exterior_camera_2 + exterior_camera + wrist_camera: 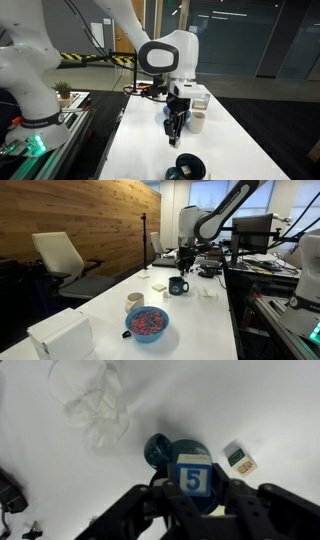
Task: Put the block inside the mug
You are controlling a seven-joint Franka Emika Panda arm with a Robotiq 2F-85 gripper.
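Observation:
I need to move my gripper down and outward next, over the opening of the mug, to let go of the white block, because the mug's opening (191,162) is below my gripper and outward.
My gripper (193,495) is shut on a white block with blue edges and a blue "5" (193,475). It holds the block in the air right above the dark glossy mug (158,452), whose rim and handle show behind the block in the wrist view. In both exterior views the gripper (186,258) (176,126) hangs over the mug (178,285) (188,167), which stands on the white table (200,320).
A second small block (240,458) lies right of the mug. Crumpled white tissue (95,405) lies further off. A cream handleless cup (134,302), a blue bowl of sprinkles (147,323) and a white box (60,335) stand nearer the table's front.

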